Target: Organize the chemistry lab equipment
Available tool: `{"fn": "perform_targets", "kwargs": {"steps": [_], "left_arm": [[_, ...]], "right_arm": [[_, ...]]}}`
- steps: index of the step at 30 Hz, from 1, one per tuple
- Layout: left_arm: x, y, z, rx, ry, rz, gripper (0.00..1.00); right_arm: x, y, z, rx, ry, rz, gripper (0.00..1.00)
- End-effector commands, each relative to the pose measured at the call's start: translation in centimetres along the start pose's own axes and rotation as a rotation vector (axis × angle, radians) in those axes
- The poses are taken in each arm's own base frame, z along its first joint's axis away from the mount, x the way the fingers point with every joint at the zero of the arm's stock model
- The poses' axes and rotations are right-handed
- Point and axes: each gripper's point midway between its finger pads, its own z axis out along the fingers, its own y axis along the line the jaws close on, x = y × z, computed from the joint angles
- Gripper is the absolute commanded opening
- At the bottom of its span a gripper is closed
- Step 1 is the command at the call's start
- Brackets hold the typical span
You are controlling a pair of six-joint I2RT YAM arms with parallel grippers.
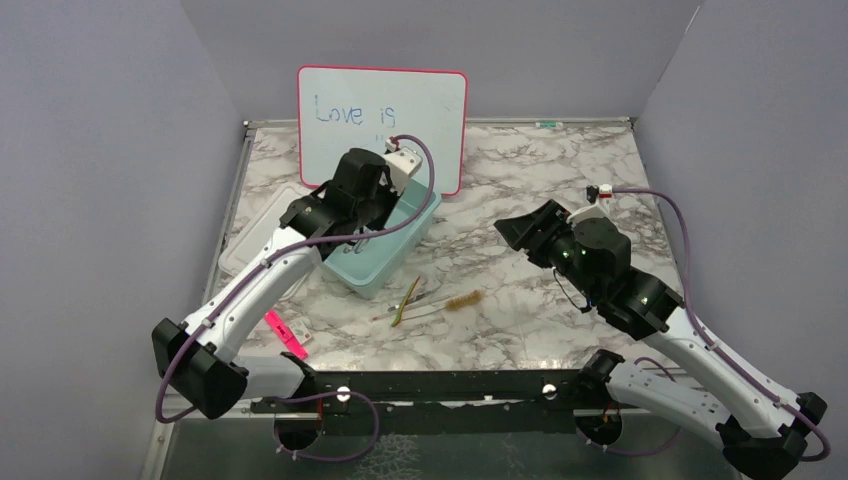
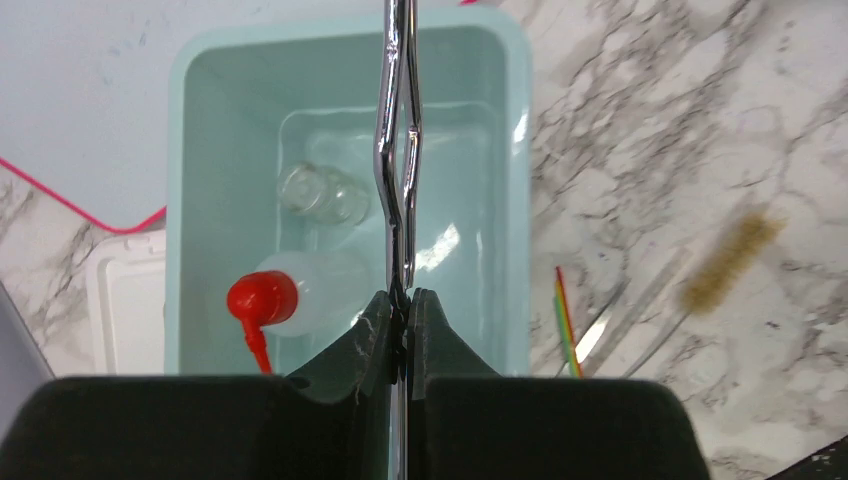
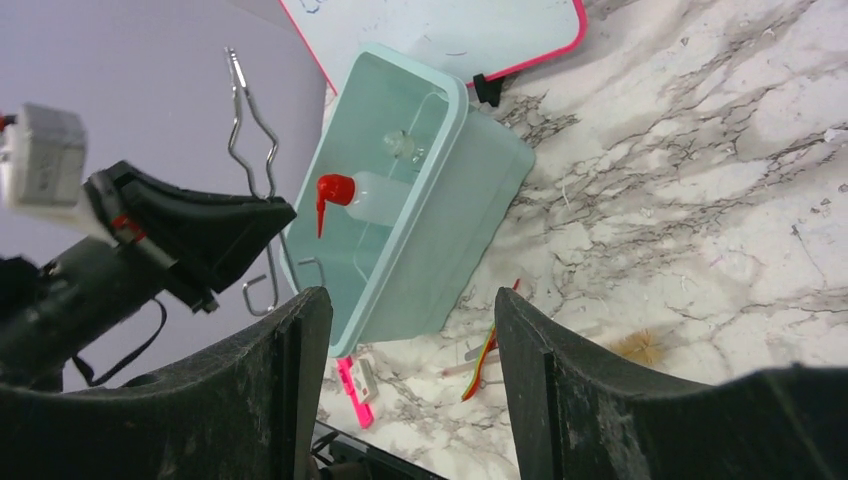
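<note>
The left gripper moves down with the tongs into the teal bin next, toward the bin's side by the brush. The bin's bottom beside bottle and flask (image 1: 391,243) is clear.
My left gripper (image 2: 400,298) is shut on the metal tongs (image 2: 398,150) and holds them above the teal bin (image 2: 517,200). The white squeeze bottle (image 2: 320,290) with its red nozzle and the small glass flask (image 2: 325,193) lie inside the bin. The brown bristle brush (image 1: 463,300) lies on the marble to the right of the bin, and it also shows in the left wrist view (image 2: 730,262). My right gripper (image 3: 412,330) is open and empty, raised over the middle right of the table (image 1: 520,232). No blue-capped tubes show clearly.
A rainbow-striped stick (image 1: 408,298) and thin clear pieces lie between bin and brush. The pink marker pen (image 1: 285,335) lies near the left arm's base. The pink-framed whiteboard (image 1: 385,115) leans at the back. A white lid (image 1: 252,235) lies left of the bin.
</note>
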Motion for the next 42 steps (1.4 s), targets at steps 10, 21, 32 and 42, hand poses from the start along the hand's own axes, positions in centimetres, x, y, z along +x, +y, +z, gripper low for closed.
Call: {"fn": "perform_targets", "kwargs": {"steps": [10,21,32,42], "left_arm": [[7.1,3.5,5.9,0.136,0.235,-0.031,0.00],[12.0,1.1,9.4,0.248,0.393,-0.122,0.00],[13.5,0.6,10.8,0.241,0.459,-0.196,0.11],[11.5,0.8,10.3,0.231,0.411,-0.232,0.27]], "right_arm": [[1.1,-1.6,-0.4,0.031,0.026,-0.003,0.65],[1.2,-2.2,-0.6,0.045,0.019,-0.005,0.64],[0.4,-2.0,-1.0,0.032,-0.012,-0.014,0.62],[-0.2,-2.2,-1.4,0.048,-0.030,-0.026,0.61]]}}
